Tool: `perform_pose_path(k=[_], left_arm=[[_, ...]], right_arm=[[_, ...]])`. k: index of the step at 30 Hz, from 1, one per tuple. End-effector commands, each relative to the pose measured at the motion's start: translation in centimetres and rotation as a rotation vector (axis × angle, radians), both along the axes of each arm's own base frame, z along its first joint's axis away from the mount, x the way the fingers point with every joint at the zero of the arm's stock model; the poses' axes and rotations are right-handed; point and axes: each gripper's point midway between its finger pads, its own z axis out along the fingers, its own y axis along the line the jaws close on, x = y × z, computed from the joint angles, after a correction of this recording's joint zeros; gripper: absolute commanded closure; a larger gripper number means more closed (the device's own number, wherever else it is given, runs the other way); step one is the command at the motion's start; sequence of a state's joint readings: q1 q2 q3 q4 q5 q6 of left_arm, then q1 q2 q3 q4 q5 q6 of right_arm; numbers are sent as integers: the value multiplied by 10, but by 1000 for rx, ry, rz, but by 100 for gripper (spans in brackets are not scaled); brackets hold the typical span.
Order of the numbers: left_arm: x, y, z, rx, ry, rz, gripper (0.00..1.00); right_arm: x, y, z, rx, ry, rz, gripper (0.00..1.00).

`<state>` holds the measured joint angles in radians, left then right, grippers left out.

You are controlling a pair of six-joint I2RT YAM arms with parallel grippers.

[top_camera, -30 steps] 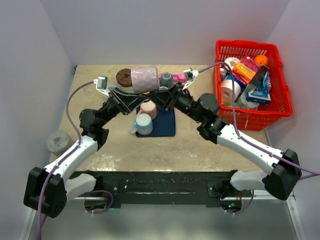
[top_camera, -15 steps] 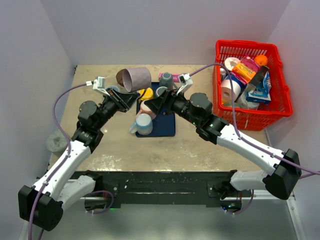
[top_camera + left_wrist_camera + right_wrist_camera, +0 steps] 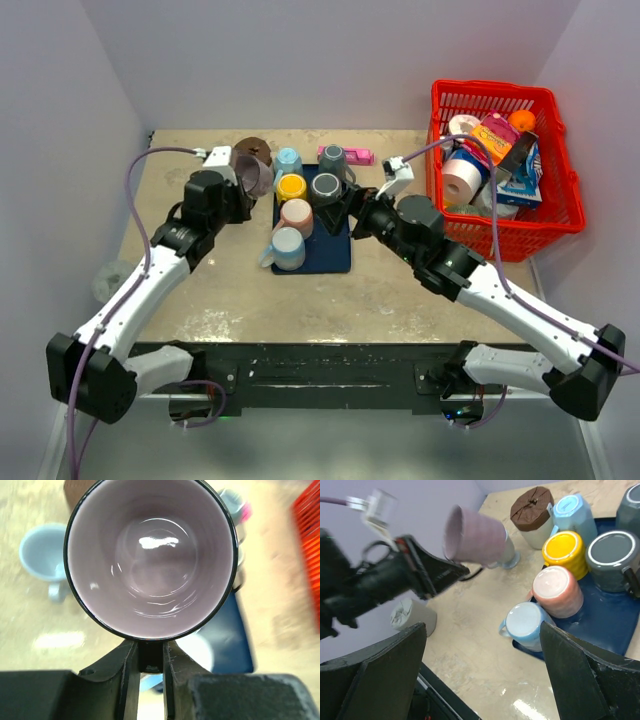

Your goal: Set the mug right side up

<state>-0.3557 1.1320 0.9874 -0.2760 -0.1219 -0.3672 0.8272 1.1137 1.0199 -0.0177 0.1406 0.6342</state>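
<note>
The lilac mug, opening up, will next be lowered by the left gripper onto bare tabletop between the pale blue mug and the tray [image 3: 336, 252], and then the left gripper will open.
The mug [image 3: 256, 176] is lilac, with a dark rim and a pale inside. It hangs over the back left of the table, nearly upright with its mouth up. In the left wrist view its open mouth [image 3: 150, 555] faces the camera. My left gripper [image 3: 149, 656] is shut on the mug's dark handle, just below the rim. In the right wrist view the mug [image 3: 479, 541] sticks out from the left arm, clear of the table. My right gripper [image 3: 482, 630] stands wide open with nothing between its fingers, to the right of the tray [image 3: 336, 252].
The blue tray [image 3: 612, 625] carries upside-down mugs: yellow [image 3: 291, 186], grey [image 3: 325, 187], pink [image 3: 296, 214] and light blue [image 3: 288, 246]. A brown-topped cup [image 3: 534, 510] and a pale blue mug stand behind. A red basket [image 3: 560, 225] of goods is at right, a grey cup [image 3: 412, 615] at left.
The right gripper opened, let go of the mug and drew back to the right. The left arm carried the mug down and left, away from above the tray.
</note>
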Motion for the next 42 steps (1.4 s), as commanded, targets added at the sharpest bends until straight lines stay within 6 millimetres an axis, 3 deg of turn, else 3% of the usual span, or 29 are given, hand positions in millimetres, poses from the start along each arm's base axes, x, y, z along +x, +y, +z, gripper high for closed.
perform_pose_path(k=[1,3,8,14,19,32,42], left_arm=[[19,8,0,109,0,26,100],[28,11,-17,138,53,52,100],[47,9,-25,130,92,91,100],[71,0,-53,127,152,88,100],[91,10,-64,86,178,115,100],[103,15,-106,148,228,97,100],[122,30,-108,173,212,181,100]], right_arm=[[-1,-23,-3,-42,-5,-74,1],[-2,-27,-2,-48,-6,-84,1],[-4,-31,-3,-57,-5,-86,1],[-6,-34,-6,-61,-1,-89,1],[-9,-39,-6,-59,0,-99,1],[-7,-37,-9,-65,13,-101,1],[-7,-37,-9,-67,20,-103,1]])
